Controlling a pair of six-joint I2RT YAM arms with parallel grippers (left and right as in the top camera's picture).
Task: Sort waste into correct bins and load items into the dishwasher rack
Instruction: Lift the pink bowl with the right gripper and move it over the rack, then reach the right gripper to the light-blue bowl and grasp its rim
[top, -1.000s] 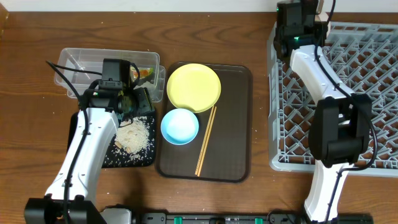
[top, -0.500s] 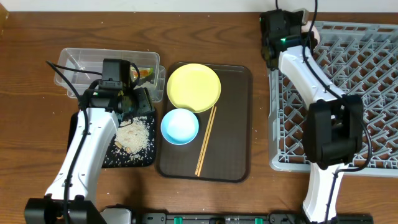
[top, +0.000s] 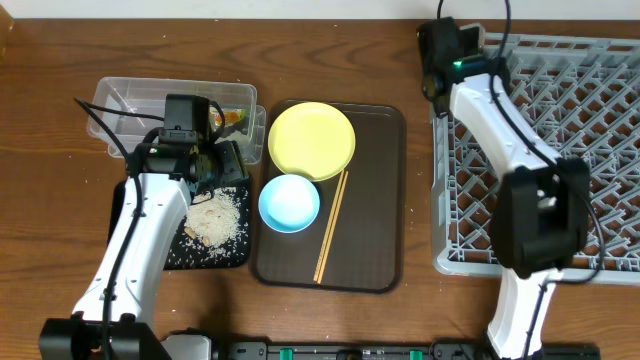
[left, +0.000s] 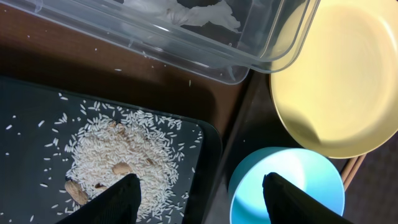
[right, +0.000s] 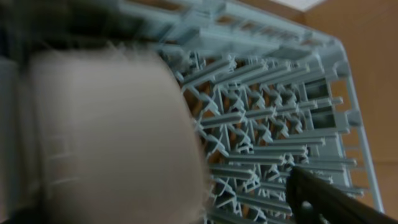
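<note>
The right gripper leaves the rack (top: 600, 150) next, as the cup is already free, and goes back across the brown tray and down onto the blue bowl's rim by the chopsticks.
My left gripper (left: 202, 202) hangs open and empty, one finger over the rice pile (left: 124, 155) on the black tray (left: 31, 124), the other over the light blue bowl (left: 292, 180). The clear tub (top: 130, 110) holds the white scrap (left: 199, 12) and the snack wrapper (top: 232, 118). The yellow plate (top: 311, 140), blue bowl (top: 289, 202) and chopsticks (top: 330, 228) lie on the brown tray. My right gripper (top: 440, 50) is at the grey rack's (top: 600, 150) far left corner. In the right wrist view a blurred pale cup (right: 106, 137) fills the left. One finger (right: 329, 202) stands well clear of it, jaws open.
The dark brown serving tray (top: 370, 200) lies between the bins and the rack. A few peanuts (left: 74, 190) sit among the rice. Bare wooden table (top: 60, 230) shows to the left and along the far edge.
The right arm swung left to the rack's far left corner and its jaws went from shut to open beside the cup. The left arm stayed still.
</note>
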